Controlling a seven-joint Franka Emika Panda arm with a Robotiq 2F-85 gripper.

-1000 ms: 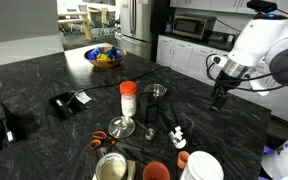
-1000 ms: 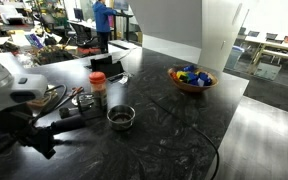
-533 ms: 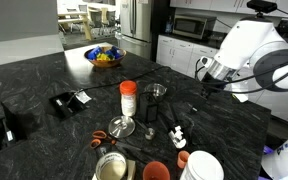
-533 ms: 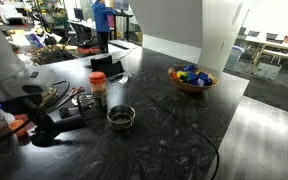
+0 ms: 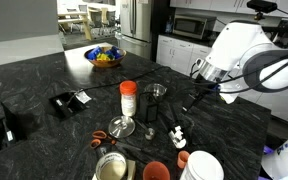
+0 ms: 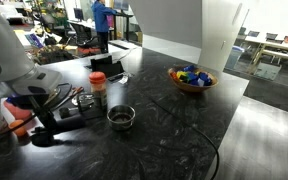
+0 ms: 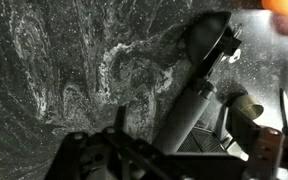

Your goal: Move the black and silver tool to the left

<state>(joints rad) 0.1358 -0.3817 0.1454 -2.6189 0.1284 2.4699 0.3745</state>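
Observation:
The gripper moves down toward the tool's round head and onto the handle's end by the tool's neck [image 7: 198, 92] below it next, since the handle runs between my fingers.
The black and silver tool [image 5: 174, 128] lies on the dark counter to the right of the orange-lidded bottle [image 5: 128, 98], its white shiny end [image 5: 180, 136] toward the front. My gripper [image 5: 197, 100] hangs just above the counter, up and to the right of the tool, not touching it. In the wrist view the tool's dark shaft [image 7: 189, 95] runs diagonally between my two spread fingers [image 7: 184, 128]. The gripper is open and empty. In an exterior view my arm [image 6: 9, 70] covers the tool.
A glass cup [image 5: 155, 95], a round silver dish [image 5: 122, 127], a flat black box with white label [image 5: 69, 100], red and white cups [image 5: 199, 165] and a fruit bowl [image 5: 104, 57] stand on the counter. The dish [image 6: 120, 117] and the bowl [image 6: 191, 78] show again in an exterior view.
My arm has swung in from the counter's right side toward the tool and come lower. The objects on the counter have not moved.

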